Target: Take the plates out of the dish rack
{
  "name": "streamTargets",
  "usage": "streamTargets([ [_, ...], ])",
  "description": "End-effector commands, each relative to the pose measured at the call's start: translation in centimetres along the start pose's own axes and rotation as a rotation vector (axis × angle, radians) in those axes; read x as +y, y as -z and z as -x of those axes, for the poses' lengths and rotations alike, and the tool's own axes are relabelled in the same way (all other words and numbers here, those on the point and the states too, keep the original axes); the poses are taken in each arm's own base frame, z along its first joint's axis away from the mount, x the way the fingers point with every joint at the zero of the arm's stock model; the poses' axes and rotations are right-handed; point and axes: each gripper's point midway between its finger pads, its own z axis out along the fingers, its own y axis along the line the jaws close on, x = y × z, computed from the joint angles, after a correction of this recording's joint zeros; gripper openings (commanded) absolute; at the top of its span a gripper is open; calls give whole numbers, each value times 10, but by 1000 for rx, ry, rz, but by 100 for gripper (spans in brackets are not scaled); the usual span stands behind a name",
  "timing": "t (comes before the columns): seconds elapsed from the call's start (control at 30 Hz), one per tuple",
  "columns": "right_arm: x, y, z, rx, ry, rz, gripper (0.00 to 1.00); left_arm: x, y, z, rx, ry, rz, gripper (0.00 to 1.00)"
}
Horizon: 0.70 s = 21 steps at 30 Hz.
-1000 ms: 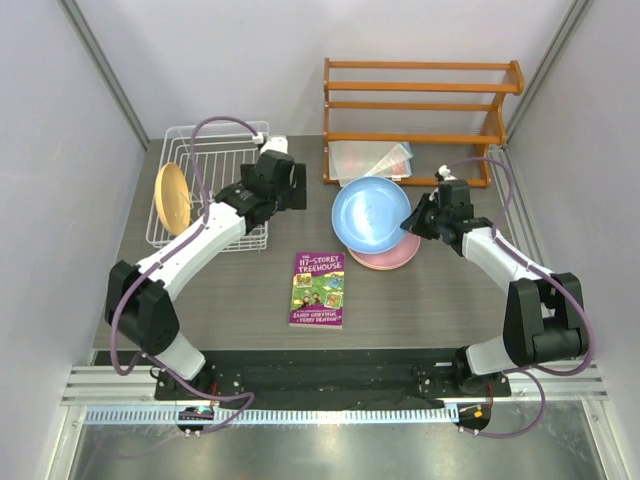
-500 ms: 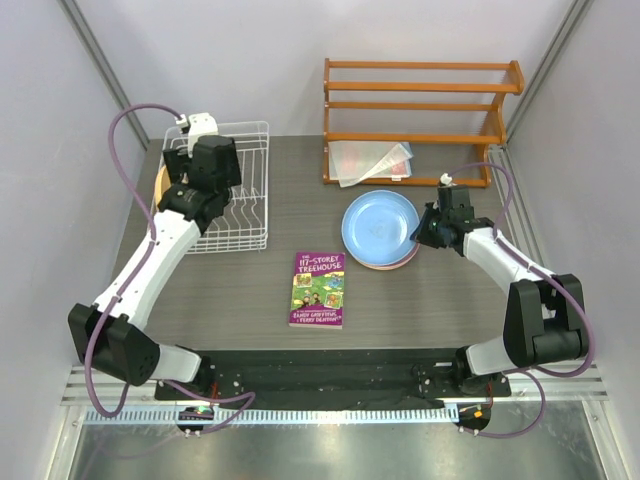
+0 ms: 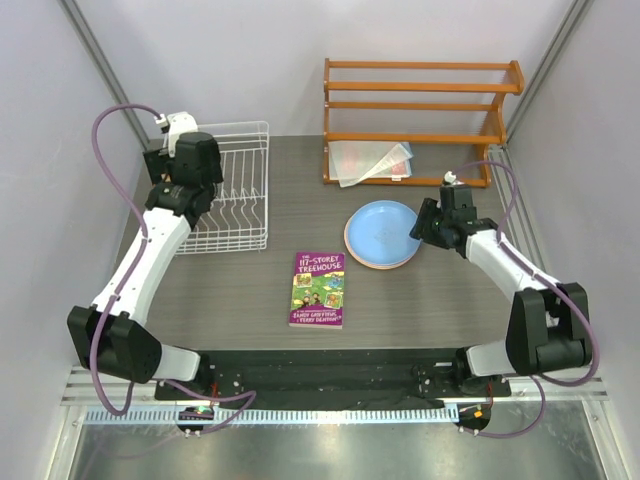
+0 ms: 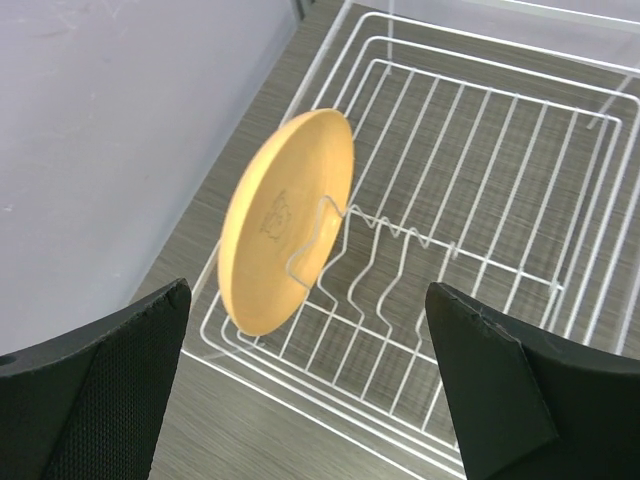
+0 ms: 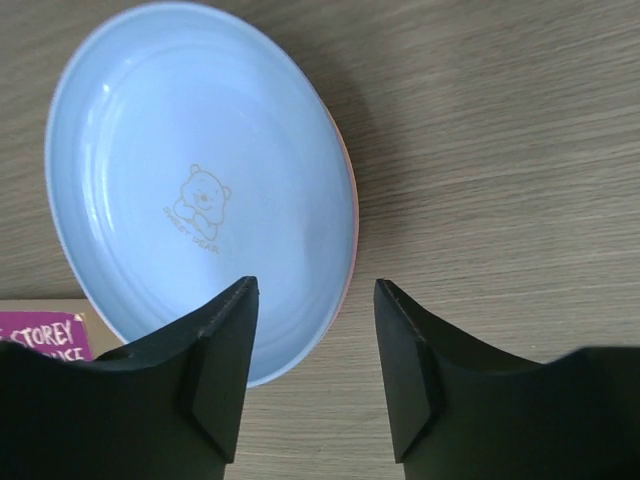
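I should lower my left gripper onto the yellow-orange plate's lower rim next and shift toward the grey wall beside the rack (image 3: 238, 190), because that rim is nearer the wall-side finger.
A yellow-orange plate (image 4: 285, 220) stands on edge between the prongs at the left end of the white wire dish rack (image 4: 480, 200). My left gripper (image 4: 306, 288) hovers above that plate, wide open and holding nothing. From above, the left gripper (image 3: 180, 185) covers the left end of the dish rack (image 3: 238, 190) and hides the plate. A light blue plate (image 3: 382, 230) lies flat on a pink plate (image 3: 388, 264). My right gripper (image 3: 422, 228) is open at their right edge. In the right wrist view the right gripper (image 5: 315, 288) straddles the light blue plate's (image 5: 190, 170) rim without gripping it.
A purple book (image 3: 318, 288) lies in front of the stacked plates. An orange wooden slatted shelf (image 3: 420, 105) stands at the back right, with a clear plastic sheet (image 3: 370, 160) under it. Grey walls close in on both sides.
The right gripper lowered the light blue plate flat onto the pink plate and opened. The left arm swung from the rack's right side to above the yellow-orange plate at its left end.
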Motion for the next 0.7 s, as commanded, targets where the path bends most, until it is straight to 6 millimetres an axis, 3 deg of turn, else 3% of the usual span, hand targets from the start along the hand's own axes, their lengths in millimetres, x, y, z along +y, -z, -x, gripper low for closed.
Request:
streamTargets([
  [0.0, 8, 35, 48, -183, 22, -1, 61, 18, -11, 10, -13, 37, 51, 99],
  [0.13, 10, 42, 53, -197, 30, 6, 62, 25, -25, -1, 21, 24, 90, 100],
  [0.43, 12, 27, 42, -141, 46, 22, 62, 39, -58, -25, 85, 21, 179, 98],
  [0.63, 9, 15, 34, -112, 44, 19, 62, 51, -84, -41, 142, 1, 257, 88],
  [0.67, 9, 12, 32, -104, 45, 17, 62, 54, -88, -42, 150, 7, 260, 83],
])
